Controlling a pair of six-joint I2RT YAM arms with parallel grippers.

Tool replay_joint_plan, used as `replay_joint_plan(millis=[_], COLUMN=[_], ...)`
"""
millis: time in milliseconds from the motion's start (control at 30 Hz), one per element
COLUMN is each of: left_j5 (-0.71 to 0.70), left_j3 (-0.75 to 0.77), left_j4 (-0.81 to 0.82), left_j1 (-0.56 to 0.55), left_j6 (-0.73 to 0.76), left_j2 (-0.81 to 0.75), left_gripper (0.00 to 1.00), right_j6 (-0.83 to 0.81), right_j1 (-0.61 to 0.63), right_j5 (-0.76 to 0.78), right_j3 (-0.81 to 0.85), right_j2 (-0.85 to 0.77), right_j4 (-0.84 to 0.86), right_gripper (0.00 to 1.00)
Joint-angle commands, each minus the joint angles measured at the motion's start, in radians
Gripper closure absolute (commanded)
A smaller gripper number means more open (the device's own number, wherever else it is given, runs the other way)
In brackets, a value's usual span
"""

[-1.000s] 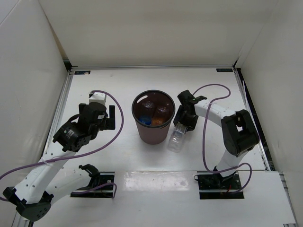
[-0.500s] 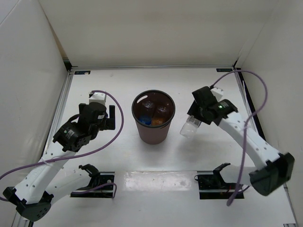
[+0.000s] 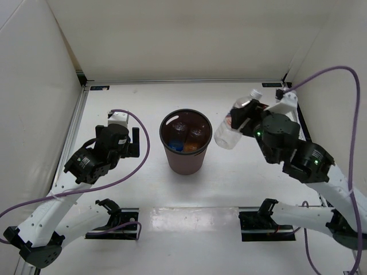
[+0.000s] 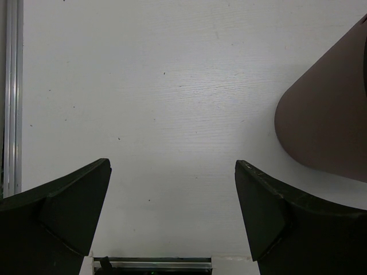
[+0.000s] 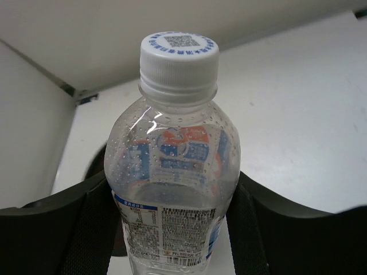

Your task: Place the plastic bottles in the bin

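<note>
My right gripper will go over the bin's opening (image 3: 186, 132), tilting the bottle with the white cap upright, then lower the bottle inside.
The maroon-brown bin (image 3: 184, 163) stands mid-table. Inside it lie an orange bottle (image 3: 197, 137) and a clear bottle with blue (image 3: 176, 136). My right gripper (image 3: 245, 117) is shut on a clear bottle with a white cap and blue label (image 3: 230, 130) and holds it high in the air, just right of the bin's rim and tilted, cap pointing to the back right. The right wrist view shows that bottle (image 5: 178, 172) between my right gripper's (image 5: 175, 229) black fingers (image 5: 264, 223). My left gripper (image 3: 135, 143) is open and empty left of the bin, whose wall shows in the left wrist view (image 4: 327, 126).
White walls enclose the table on the left, back and right. Purple cables loop from both arms. Two black base plates (image 3: 114, 220) sit at the near edge. My left gripper (image 4: 172, 217) hangs over bare white table.
My right arm has lifted the clear bottle from the table beside the bin, up and to the right, and turned its cap away. The left arm has not moved.
</note>
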Motion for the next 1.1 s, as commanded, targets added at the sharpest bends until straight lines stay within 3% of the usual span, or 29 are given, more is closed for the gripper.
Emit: replay_joint_plan(millis=[0, 33, 100, 200, 500, 700, 867, 900, 1000, 1033, 1067], left_j5=[-0.002, -0.002, -0.005, -0.008, -0.005, -0.006, -0.005, -0.005, -0.005, -0.003, -0.003], left_j3=[0.004, 0.001, 0.001, 0.001, -0.001, 0.001, 0.001, -0.001, -0.001, -0.001, -0.001], left_j4=[0.003, 0.003, 0.003, 0.003, 0.004, 0.001, 0.003, 0.003, 0.001, 0.004, 0.006], left_j1=[0.003, 0.005, 0.003, 0.005, 0.005, 0.005, 0.003, 0.005, 0.003, 0.005, 0.005], left_j6=[0.002, 0.003, 0.003, 0.002, 0.002, 0.003, 0.003, 0.003, 0.000, 0.002, 0.000], left_j2=[-0.007, -0.004, -0.007, -0.003, -0.003, -0.006, -0.006, -0.004, -0.006, -0.001, -0.001], left_gripper=[0.00, 0.00, 0.00, 0.00, 0.00, 0.00, 0.00, 0.00, 0.00, 0.00, 0.00], right_j6=[-0.212, -0.322, -0.391, -0.418, -0.318, -0.156, -0.139, -0.107, -0.056, -0.054, -0.053], right_j1=[0.133, 0.150, 0.198, 0.192, 0.170, 0.184, 0.222, 0.230, 0.259, 0.267, 0.273], right_j5=[0.173, 0.188, 0.202, 0.129, -0.058, -0.054, -0.034, -0.021, 0.050, 0.058, 0.067], right_j3=[0.084, 0.091, 0.124, 0.168, 0.274, 0.309, 0.259, 0.257, 0.231, 0.220, 0.213], right_j2=[0.105, 0.124, 0.194, 0.280, 0.553, 0.638, 0.662, 0.662, 0.675, 0.676, 0.675], right_j4=[0.234, 0.328, 0.393, 0.414, 0.256, 0.067, 0.082, 0.063, 0.039, 0.053, 0.050], right_gripper=[1.00, 1.00, 1.00, 1.00, 1.00, 1.00, 1.00, 0.97, 0.70, 0.50, 0.39])
